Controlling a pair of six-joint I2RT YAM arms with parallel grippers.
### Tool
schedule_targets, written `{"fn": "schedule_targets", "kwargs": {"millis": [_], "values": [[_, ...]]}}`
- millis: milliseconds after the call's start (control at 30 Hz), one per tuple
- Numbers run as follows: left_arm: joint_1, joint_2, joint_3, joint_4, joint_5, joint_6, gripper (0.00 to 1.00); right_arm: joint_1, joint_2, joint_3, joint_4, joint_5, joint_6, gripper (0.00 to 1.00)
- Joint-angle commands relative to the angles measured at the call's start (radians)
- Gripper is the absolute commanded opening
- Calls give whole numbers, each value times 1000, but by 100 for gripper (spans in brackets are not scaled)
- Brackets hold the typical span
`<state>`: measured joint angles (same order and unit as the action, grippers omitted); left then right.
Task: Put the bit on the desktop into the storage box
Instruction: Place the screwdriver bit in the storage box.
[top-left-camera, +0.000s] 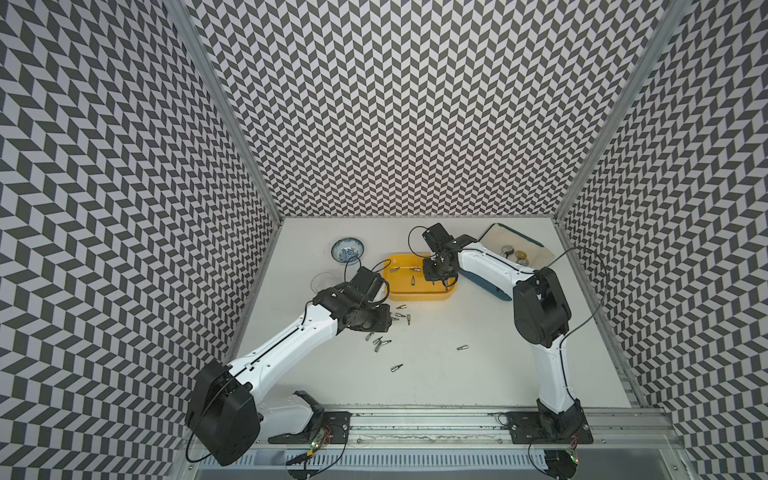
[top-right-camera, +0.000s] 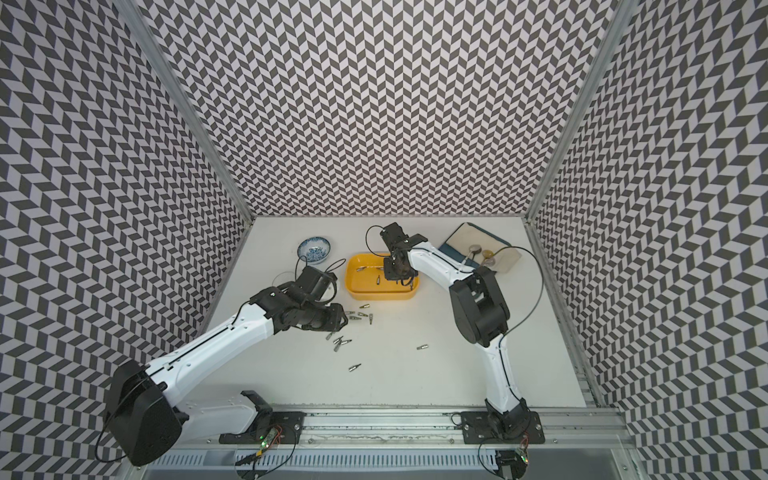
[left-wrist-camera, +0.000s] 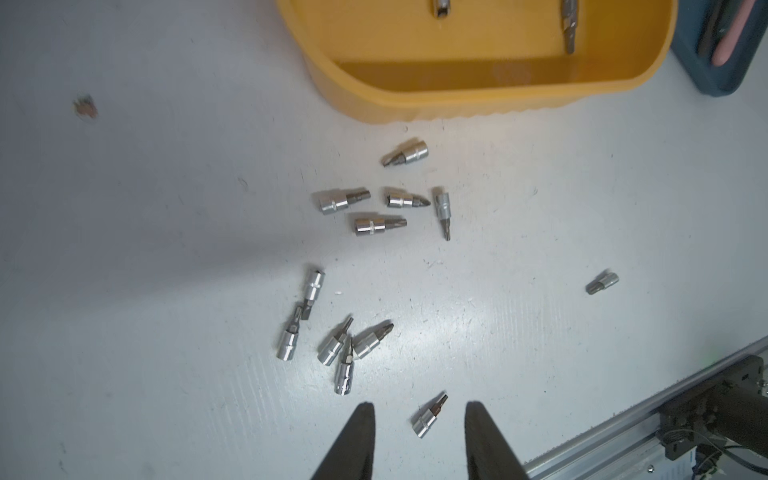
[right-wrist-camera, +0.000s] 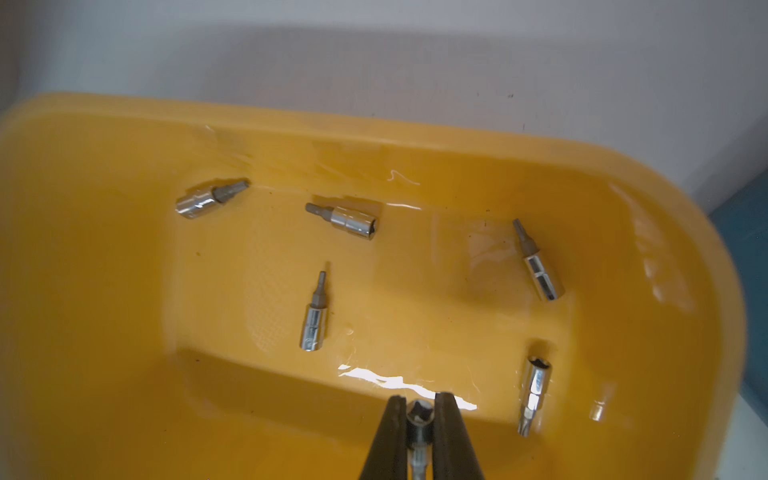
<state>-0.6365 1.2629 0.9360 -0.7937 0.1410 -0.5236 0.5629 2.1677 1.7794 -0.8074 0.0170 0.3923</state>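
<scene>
The right gripper will go down toward the bare yellow spot in the storage box beside a lying bit and release the bit there, because the bit still hangs above the bottom of the storage box.
Several small silver bits lie loose on the off-white desktop (top-left-camera: 457, 382): one group (top-left-camera: 401, 318) just in front of the yellow storage box (top-left-camera: 415, 297), another group (top-left-camera: 379, 343) nearer, and single bits (top-left-camera: 462, 347) (top-left-camera: 397, 367). My left gripper (left-wrist-camera: 419, 411) is open above them; in the left wrist view one bit (left-wrist-camera: 429, 415) lies on the desktop between its fingers, untouched. My right gripper (right-wrist-camera: 420, 405) hangs over the storage box (right-wrist-camera: 124, 120), shut on a bit (right-wrist-camera: 420, 415). Several bits (right-wrist-camera: 314, 320) lie inside the box.
A blue-patterned bowl (top-left-camera: 348, 249) stands behind the left arm. A blue-and-cream tray (top-left-camera: 523, 245) with round objects sits at the back right, under the right arm. Chevron walls close three sides. A metal rail (top-left-camera: 415, 419) runs along the front.
</scene>
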Motion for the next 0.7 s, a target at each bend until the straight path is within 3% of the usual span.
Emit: {"fn": "schedule_targets", "kwargs": {"millis": [0,500,667], "values": [[-47,-25,-43,51,-24,-58,40,-9,46,48,17,-17,-23,0],[-171,-26,-144,63,-37,-92,40,-18,135,104,-15,30,-47,0],[-207,-15,-159,65,-51,-109,40,-18,143,112,-21,37,-49,15]]}}
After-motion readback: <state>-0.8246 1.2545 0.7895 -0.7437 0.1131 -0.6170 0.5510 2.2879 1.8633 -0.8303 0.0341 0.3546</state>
